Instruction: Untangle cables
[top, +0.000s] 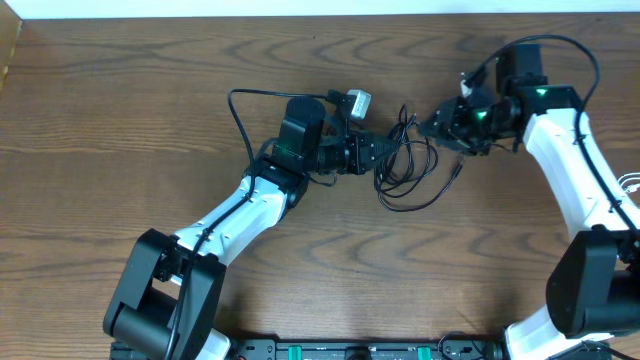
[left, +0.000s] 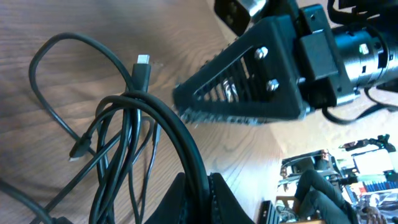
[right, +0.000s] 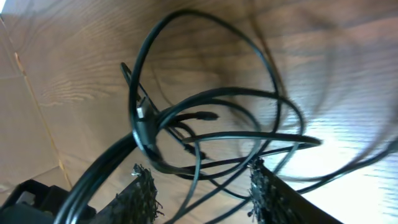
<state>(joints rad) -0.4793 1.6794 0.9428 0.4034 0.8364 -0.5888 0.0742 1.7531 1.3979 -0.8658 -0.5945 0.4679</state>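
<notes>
My left gripper should pull away to the left from the knot (top: 404, 118) and let the cable slip out of its fingers, as several pieces of cable run between the right gripper's open fingers.
A knot of thin black cables (top: 413, 168) lies at the table's middle, between the two grippers. My left gripper (top: 383, 152) reaches in from the left and is shut on several strands of black cable (left: 186, 146), pinched between the jaws of the left gripper (left: 205, 196). A small plug end (left: 143, 65) sticks up from the bundle. My right gripper (top: 428, 125) comes in from the right, and its black finger (left: 242, 87) hangs over the tangle. In the right wrist view the right gripper (right: 202, 190) is open, with several strands of the cables (right: 205, 134) running between its fingers (right: 142, 196).
The brown wooden table (top: 150, 150) carries both arms. A thicker black robot wire (top: 240, 110) loops behind the left arm to its camera (top: 358, 101). A thin white cord (top: 628, 186) shows at the table's right edge.
</notes>
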